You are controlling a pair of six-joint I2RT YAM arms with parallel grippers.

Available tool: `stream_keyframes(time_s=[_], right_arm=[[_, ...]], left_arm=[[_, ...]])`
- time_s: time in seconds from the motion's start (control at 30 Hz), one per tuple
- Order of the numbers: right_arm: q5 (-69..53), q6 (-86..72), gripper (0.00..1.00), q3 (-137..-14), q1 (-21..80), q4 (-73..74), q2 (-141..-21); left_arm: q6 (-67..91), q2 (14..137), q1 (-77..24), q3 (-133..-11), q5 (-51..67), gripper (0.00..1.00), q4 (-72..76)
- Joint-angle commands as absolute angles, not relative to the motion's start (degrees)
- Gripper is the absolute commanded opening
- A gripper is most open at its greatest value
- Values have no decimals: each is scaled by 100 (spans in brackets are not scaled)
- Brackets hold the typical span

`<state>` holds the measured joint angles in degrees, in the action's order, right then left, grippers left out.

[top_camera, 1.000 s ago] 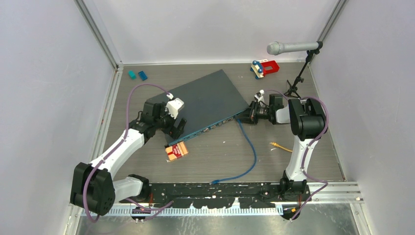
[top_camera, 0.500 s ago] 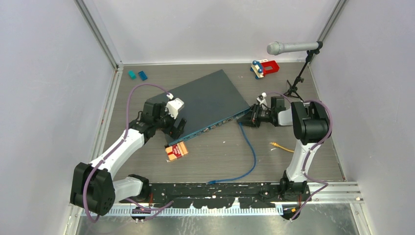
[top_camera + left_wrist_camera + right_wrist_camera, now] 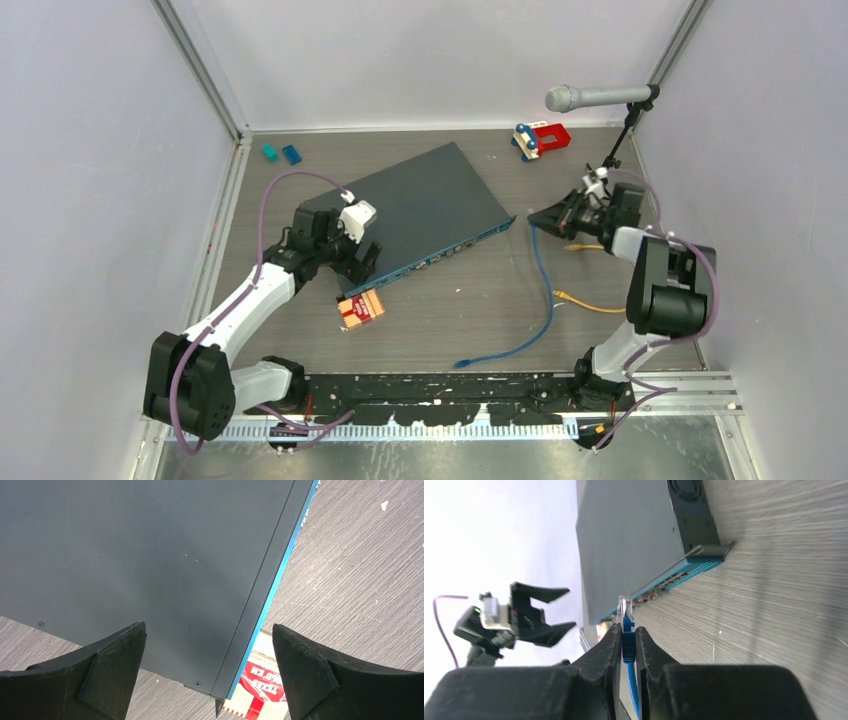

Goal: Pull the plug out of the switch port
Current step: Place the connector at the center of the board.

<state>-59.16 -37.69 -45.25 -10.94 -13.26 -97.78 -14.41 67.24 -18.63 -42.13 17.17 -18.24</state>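
Note:
The plug's tip is free of the switch (image 3: 425, 210). My right gripper will next carry the plug to the right in the top view, over the yellow cable, and then open.
The switch (image 3: 425, 210), a wide slate-grey box with a teal front edge (image 3: 676, 577), lies askew in the middle of the table. My right gripper (image 3: 625, 628) is shut on the blue boot of the plug (image 3: 625, 609). The clear tip of the plug points at the switch but hangs free of it, a short way right of the switch's near right corner. The blue cable (image 3: 541, 290) trails from the plug toward the table's front. My left gripper (image 3: 207, 626) stands open over the switch's near left corner (image 3: 220, 690), one finger on each side, holding nothing.
A red-and-white card packet (image 3: 361, 308) lies just in front of the switch's left corner. A yellow cable (image 3: 585, 301) lies right of the blue one. At the back are a red toy (image 3: 541, 138), teal blocks (image 3: 281, 153) and a microphone on a stand (image 3: 590, 97).
My right gripper has drawn back to the right, away from the switch's front edge. The plug went with it, out of the port, dragging the blue cable. The left arm has not moved.

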Motion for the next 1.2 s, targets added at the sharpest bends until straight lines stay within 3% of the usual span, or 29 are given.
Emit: stream_keyframes(time_s=[0.0,0.23,0.4,0.83,1.17], right_arm=[[-6121,-2846,1,-4925,-1772,282,-9055],[-5985,-116,1,-5800,-2901,3413,-9006],[-5905,649,1,-6006,-3639,3825,-9166],[-5013,1194,3,-6264,-3806,3440,-9663],[-4532,-154,3,-6100,-3812,2139,-9749]], left_arm=[[-1514,6724,-1881,-4441,1909,100,-1794],[-1485,6836,-1915,-4513,1978,100,-1716],[-1480,6878,-1916,-4470,2038,100,-1631],[-1517,6924,-1925,-4397,2085,100,-1529],[-1555,6965,-1925,-4403,2126,100,-1468]])
